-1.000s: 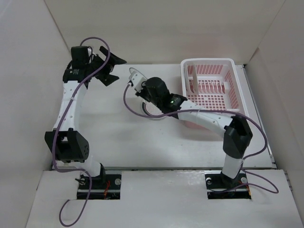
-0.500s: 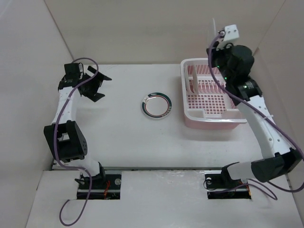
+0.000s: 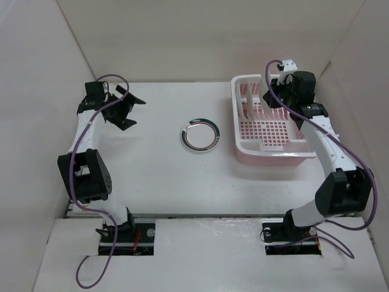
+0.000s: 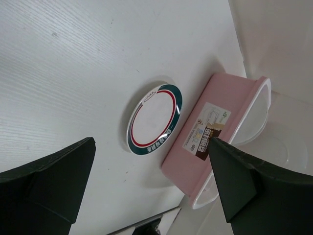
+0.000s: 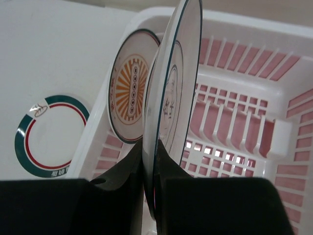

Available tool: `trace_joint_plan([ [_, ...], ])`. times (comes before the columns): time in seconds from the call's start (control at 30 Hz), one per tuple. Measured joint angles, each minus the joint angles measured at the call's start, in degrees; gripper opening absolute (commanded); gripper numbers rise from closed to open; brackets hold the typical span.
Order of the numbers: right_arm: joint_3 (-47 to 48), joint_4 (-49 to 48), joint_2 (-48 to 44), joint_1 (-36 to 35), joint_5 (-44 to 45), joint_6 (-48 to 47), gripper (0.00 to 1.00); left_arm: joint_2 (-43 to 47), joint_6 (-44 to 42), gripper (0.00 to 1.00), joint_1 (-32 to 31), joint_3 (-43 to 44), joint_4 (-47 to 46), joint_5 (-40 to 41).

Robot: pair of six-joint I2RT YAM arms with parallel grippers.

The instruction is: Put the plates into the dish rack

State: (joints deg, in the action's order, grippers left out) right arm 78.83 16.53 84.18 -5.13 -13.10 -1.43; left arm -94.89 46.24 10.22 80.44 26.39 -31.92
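The dark-rimmed white plate, already upright, still hangs above the slots. It goes down with my right gripper into the pink dish rack beside the orange sunburst plate next.
My right gripper (image 3: pixel 271 91) (image 5: pixel 154 159) is shut on the lower edge of a dark-rimmed white plate (image 5: pixel 172 93). It holds the plate upright and edge-on over the left part of the pink dish rack (image 3: pixel 285 149) (image 5: pixel 234 142). An orange sunburst plate (image 5: pixel 129 93) (image 3: pixel 249 104) stands in a slot just left of it. A teal-ringed plate (image 3: pixel 199 134) (image 4: pixel 154 120) (image 5: pixel 49 134) lies flat at the table's middle. My left gripper (image 3: pixel 123 109) (image 4: pixel 151 186) is open and empty at the far left, well away from the plates.
The rack's pink side with a label (image 4: pixel 210 134) faces the teal plate. White walls enclose the table on the left, back and right. Purple cables hang from both arms.
My right arm has carried the dark-rimmed plate from the table's middle to above the rack, then lowered it towards the slots. The left gripper moved down and to the left.
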Motion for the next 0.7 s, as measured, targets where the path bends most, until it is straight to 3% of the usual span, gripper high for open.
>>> trace_joint_plan([
  [0.7,-1.77,-1.20,8.26,0.28,1.36,0.24,0.00,-0.92,-1.88,1.00,-0.74,1.07,0.44,1.40],
])
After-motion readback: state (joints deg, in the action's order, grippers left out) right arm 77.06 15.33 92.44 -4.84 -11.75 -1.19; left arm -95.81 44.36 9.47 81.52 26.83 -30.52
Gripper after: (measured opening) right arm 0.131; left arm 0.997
